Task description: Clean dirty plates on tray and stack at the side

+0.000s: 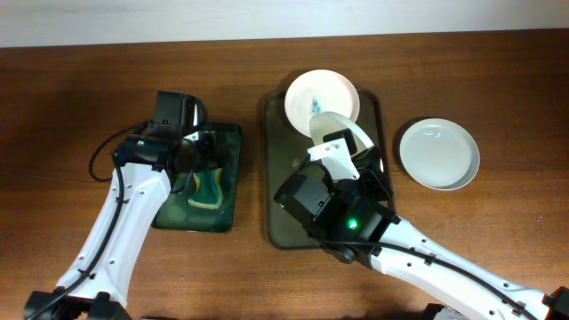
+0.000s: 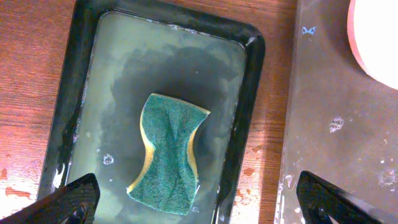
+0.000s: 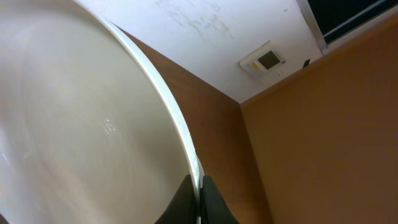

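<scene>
I should next move the smear-free plate in my right gripper to the right in the overhead view, over the plate on the wood, then lower it flat and let go.
My right gripper (image 3: 199, 205) is shut on the rim of a white plate (image 3: 81, 124) and holds it tilted up on edge above the large dark tray (image 1: 280, 218); in the overhead view this plate (image 1: 340, 127) shows above the gripper (image 1: 342, 153). A second plate (image 1: 322, 96) with a teal smear lies at the tray's far end. A third plate (image 1: 438, 153) lies on the bare wood to the right. My left gripper (image 2: 199, 202) is open above the green sponge (image 2: 170, 152), not touching it.
The sponge (image 1: 209, 187) lies in a smaller dark-green tray (image 1: 227, 209) with wet film, left of the large tray. In the left wrist view the large tray's wet edge (image 2: 323, 106) and a plate rim (image 2: 376, 37) show at right.
</scene>
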Controlling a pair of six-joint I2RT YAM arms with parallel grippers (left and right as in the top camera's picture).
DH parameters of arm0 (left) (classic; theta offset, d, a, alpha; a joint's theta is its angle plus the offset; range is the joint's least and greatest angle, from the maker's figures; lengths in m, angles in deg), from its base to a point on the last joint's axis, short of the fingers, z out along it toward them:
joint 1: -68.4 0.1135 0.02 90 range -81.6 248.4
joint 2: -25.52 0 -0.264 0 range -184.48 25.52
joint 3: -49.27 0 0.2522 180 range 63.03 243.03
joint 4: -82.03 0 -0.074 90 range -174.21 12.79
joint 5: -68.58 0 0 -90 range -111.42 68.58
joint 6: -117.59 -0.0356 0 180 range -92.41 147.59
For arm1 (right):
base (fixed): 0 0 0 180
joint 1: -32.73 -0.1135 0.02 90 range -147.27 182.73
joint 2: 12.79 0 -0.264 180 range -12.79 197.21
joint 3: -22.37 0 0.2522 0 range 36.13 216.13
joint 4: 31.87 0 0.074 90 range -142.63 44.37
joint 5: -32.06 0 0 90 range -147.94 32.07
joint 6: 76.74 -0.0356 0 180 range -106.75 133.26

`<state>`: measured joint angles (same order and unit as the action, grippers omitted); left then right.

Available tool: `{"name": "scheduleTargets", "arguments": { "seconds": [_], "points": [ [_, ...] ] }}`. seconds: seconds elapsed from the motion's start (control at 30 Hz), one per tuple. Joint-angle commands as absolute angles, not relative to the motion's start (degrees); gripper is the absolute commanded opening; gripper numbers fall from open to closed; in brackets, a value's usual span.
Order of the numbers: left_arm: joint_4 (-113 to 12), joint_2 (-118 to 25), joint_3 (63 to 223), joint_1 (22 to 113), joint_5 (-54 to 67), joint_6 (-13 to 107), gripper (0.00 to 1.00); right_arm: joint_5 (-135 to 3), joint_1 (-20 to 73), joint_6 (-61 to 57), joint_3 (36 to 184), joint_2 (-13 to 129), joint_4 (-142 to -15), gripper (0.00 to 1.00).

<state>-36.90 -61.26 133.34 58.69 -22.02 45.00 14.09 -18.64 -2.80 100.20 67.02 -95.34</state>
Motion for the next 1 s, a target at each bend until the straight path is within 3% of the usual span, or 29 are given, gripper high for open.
{"name": "scheduleTargets", "arguments": {
  "seconds": [0.0,0.6,0.67,0.77,0.87,0.97],
  "points": [
    [-37.0,-60.4,134.1,58.9,-21.6,44.6,0.99,16.5,-18.9,-3.5,101.3,66.4,-95.3,0.04],
    [-37.0,-60.4,134.1,58.9,-21.6,44.7,0.99,16.0,-18.9,-3.8,101.3,66.4,-96.4,0.04],
    [-37.0,-60.4,134.1,58.9,-21.6,44.6,0.99,11.5,-16.0,-10.1,101.3,66.4,-95.8,0.04],
    [-37.0,-60.4,134.1,58.9,-21.6,44.6,0.99,-23.2,5.7,-10.1,101.9,66.4,-93.2,0.04],
    [-37.0,-60.4,134.1,58.9,-21.6,44.7,0.99,-61.1,37.3,-6.1,102.1,66.8,-91.6,0.04],
    [-37.0,-60.4,134.1,58.9,-21.6,44.7,0.99,-70.2,59.0,-7.0,102.0,72.3,-90.8,0.04]
  ]
}}
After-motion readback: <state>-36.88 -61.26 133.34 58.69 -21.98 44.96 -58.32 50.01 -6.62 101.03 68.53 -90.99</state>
